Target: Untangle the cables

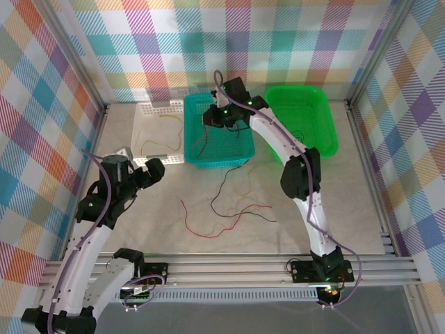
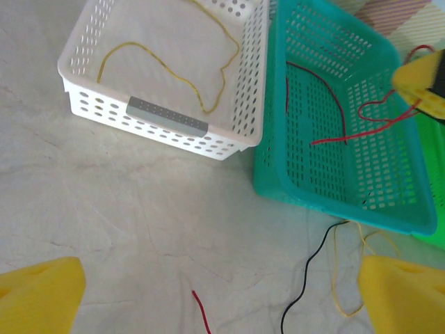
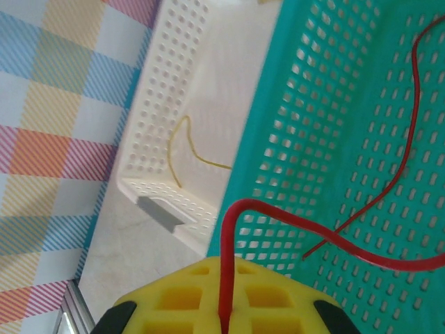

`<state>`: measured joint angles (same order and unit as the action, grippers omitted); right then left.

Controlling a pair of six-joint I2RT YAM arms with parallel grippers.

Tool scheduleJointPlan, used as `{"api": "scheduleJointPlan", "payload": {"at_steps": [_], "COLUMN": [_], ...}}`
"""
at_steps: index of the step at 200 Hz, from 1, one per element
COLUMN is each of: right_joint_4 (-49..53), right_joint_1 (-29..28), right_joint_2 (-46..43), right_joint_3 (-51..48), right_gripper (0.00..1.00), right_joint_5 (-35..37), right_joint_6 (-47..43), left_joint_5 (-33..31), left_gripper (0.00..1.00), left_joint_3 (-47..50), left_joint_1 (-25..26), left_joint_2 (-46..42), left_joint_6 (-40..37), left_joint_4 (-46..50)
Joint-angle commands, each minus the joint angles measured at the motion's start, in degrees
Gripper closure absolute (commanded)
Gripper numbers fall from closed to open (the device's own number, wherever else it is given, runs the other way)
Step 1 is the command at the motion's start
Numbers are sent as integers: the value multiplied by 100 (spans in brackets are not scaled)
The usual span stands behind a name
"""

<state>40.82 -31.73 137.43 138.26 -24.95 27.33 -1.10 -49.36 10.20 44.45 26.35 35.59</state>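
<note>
The red cable already loops down into the teal basket (image 1: 240, 156), so my right gripper should lower toward the basket's perforated bottom and release it there.
My right gripper (image 1: 214, 117) hangs over the teal basket (image 1: 240, 156), shut on a red cable (image 3: 334, 236). That cable rises from between the yellow pads (image 3: 181, 299) and loops down into the basket. In the left wrist view another red cable (image 2: 348, 137) lies across the teal basket's floor. Loose on the table are a red cable (image 1: 208, 226), a black cable (image 1: 236, 209) and a yellow-orange cable (image 1: 243, 184). A yellow cable (image 2: 201, 87) lies in the white basket (image 2: 167, 132). My left gripper (image 2: 219, 306) is open above bare table, with nothing between its fingers.
A bright green basket (image 1: 302, 118) stands to the right of the teal one at the back. The white basket (image 1: 156, 111) touches the teal basket's left side. Aluminium frame rails run along the table's sides and front edge (image 1: 243, 264).
</note>
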Motion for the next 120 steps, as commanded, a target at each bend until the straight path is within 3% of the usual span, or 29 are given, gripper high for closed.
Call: {"api": "scheduleJointPlan", "payload": {"at_steps": [1, 57, 95, 120], "right_joint_4": [557, 706, 774, 838], "right_joint_1": [116, 228, 228, 228], "right_joint_2": [366, 909, 752, 483], "right_joint_3": [320, 513, 575, 571], "right_gripper": [100, 100, 78, 56], "right_joint_5": [-195, -127, -12, 249], "right_joint_6": [323, 470, 424, 337], "left_joint_5": [110, 127, -17, -21], "left_gripper": [0, 0, 0, 0], "left_joint_3": [-22, -29, -55, -63], "left_joint_1": [-33, -18, 81, 114], "left_joint_2": [-8, -22, -2, 12], "left_joint_6": [-31, -112, -213, -235], "left_joint_4": [-272, -211, -131, -119]}}
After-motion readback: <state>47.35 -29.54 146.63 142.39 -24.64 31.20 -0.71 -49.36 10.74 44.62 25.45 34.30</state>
